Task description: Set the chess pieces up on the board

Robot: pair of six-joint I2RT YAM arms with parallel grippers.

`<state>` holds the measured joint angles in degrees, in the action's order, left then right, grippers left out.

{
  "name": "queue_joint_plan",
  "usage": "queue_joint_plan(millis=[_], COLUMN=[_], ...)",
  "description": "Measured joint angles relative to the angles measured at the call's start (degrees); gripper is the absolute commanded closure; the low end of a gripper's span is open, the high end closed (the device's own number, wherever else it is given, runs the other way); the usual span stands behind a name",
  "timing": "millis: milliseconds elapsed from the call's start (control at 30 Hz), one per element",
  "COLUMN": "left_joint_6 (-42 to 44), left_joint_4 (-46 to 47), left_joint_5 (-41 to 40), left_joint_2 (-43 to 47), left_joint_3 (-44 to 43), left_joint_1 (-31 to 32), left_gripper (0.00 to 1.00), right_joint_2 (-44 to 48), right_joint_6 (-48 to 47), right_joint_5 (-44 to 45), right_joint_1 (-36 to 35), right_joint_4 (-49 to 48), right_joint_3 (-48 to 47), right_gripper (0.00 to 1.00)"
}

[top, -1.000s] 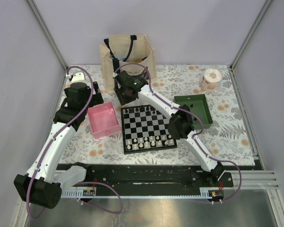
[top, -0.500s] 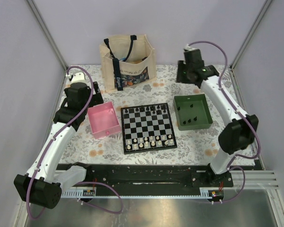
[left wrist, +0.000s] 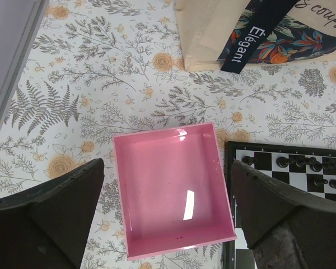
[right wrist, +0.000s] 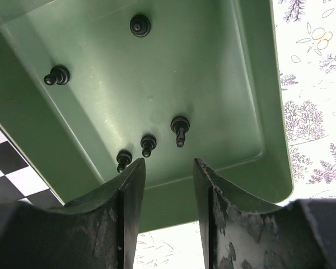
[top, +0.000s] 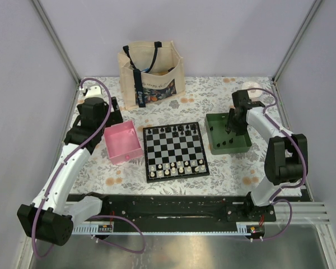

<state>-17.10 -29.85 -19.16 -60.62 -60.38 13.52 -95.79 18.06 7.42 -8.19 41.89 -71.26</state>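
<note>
The robot should next bring its right gripper down into the green tray (top: 218,137) onto the near black piece farthest from the board, since that piece lines up with the gap between the right gripper's fingers.
The chequered board (top: 175,150) lies at the table's centre, with black chess pieces (top: 176,130) on its far rows and white ones on its near rows. More black pieces lie in the green tray (top: 218,137) to its right. My right gripper (top: 231,128) hangs over that tray, open and empty. In the right wrist view its fingertips (right wrist: 168,165) straddle the tray's near wall, just short of three black pieces (right wrist: 180,128). My left gripper (top: 113,115) is wide open and empty above the empty pink tray (left wrist: 173,190). The board's corner (left wrist: 302,185) shows there too.
A cloth tote bag (top: 151,70) stands at the back, also in the left wrist view (left wrist: 257,33). A tape roll (top: 253,88) sits at the back right, partly behind the right arm. Cage walls close in the sides.
My right arm swung from the board's far edge out to the back right corner, then came down over the green tray. My left arm has not moved.
</note>
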Motion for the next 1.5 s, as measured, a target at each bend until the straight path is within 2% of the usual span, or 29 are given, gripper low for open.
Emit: queue_joint_plan(millis=[367,467,600,900,967,1033,1067,1300,1500], left_joint_6=[0.0,0.0,0.0,0.02,0.02,0.02,0.02,0.02,0.02], left_joint_4=[-0.02,-0.02,0.0,0.0,-0.02,0.0,0.0,0.0,-0.02], left_joint_5=[0.7,0.7,0.7,0.72,0.72,0.74,0.79,0.98,1.14], left_joint_2=[-0.39,-0.39,-0.42,-0.46,-0.52,-0.61,-0.61,-0.63,-0.63], left_joint_3=[0.0,0.0,0.0,0.0,0.0,0.0,0.0,0.0,0.0], left_joint_1=[0.0,0.0,0.0,0.0,0.0,0.0,0.0,0.0,0.0], left_gripper=[0.01,0.01,0.01,0.01,0.01,0.01,0.01,0.01,0.01], right_joint_2=[-6.62,-8.28,-9.03,-9.03,-9.03,-9.03,-9.03,-7.87,-3.1], right_joint_6=[0.5,0.52,0.57,0.66,0.66,0.61,0.7,0.81,0.79], right_joint_5=[-0.63,-0.96,-1.01,-0.98,-0.98,-0.98,-0.98,-0.98,-1.31], right_joint_1=[1.46,1.6,1.75,1.81,1.81,1.81,1.81,1.81,1.84], right_joint_4=[-1.2,-1.73,-1.99,-2.47,-2.47,-2.51,-2.51,-1.81,0.59], right_joint_3=[0.5,0.5,0.52,1.22,1.36,1.6,1.77,1.86,-0.66], right_gripper=[0.54,0.58,0.64,0.64,0.76,0.78,0.82,0.86,0.87])
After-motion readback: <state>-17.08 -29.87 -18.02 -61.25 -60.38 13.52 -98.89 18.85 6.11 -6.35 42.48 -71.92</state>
